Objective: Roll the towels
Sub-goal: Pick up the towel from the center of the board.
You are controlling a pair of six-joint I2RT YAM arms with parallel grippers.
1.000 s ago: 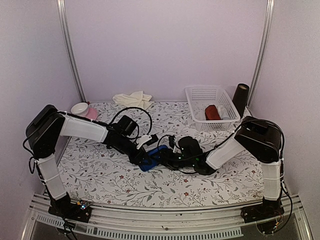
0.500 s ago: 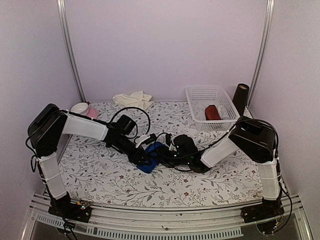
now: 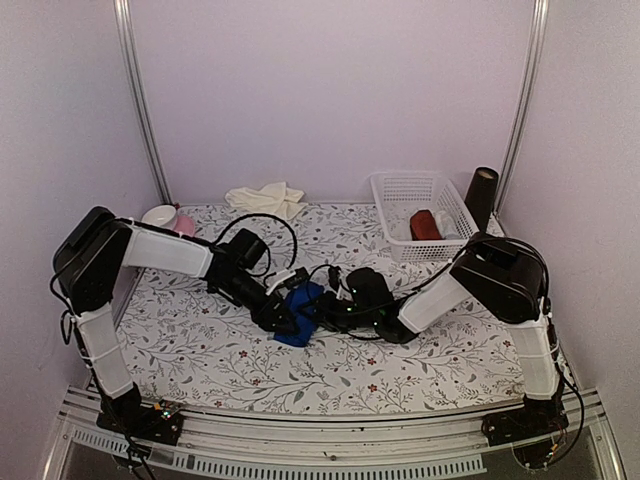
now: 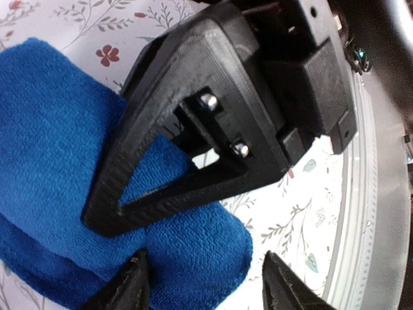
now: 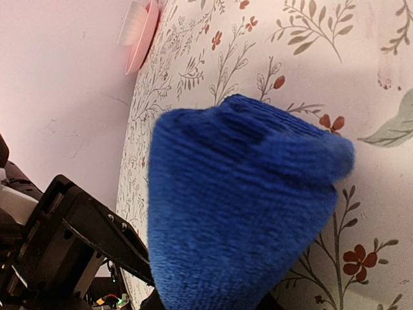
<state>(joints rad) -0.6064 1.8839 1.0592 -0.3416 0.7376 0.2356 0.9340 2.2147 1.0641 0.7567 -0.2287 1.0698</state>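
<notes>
Next I will lift the blue towel (image 3: 301, 310) in my right gripper outward, lower it into the basket (image 3: 400, 221) beside the dark red roll and release it, since that side of the basket stands empty.
The blue towel (image 3: 301, 310) lies bunched mid-table between the two grippers. In the right wrist view the blue towel (image 5: 239, 206) fills the middle of the frame and narrows down into my right gripper (image 5: 213, 303), which is shut on it with its fingers almost hidden. My left gripper (image 4: 206, 285) is open; one fingertip (image 4: 132, 284) rests over the blue towel (image 4: 58, 168) and the other hangs over the bare cloth. One finger of the right gripper (image 4: 193, 129) crosses the towel there. The cream towel (image 3: 265, 197) lies crumpled at the back edge.
A white basket (image 3: 395, 190) at the back right holds a dark red roll (image 3: 425, 225). A black cylinder (image 3: 481, 198) stands beside it. A white bowl on a pink plate (image 3: 165, 218) sits at the back left. The table has a floral cover (image 3: 330, 375).
The right gripper slid left and closed on the blue towel. The left gripper opened and drew back slightly. The towel shifted left and bunched up.
</notes>
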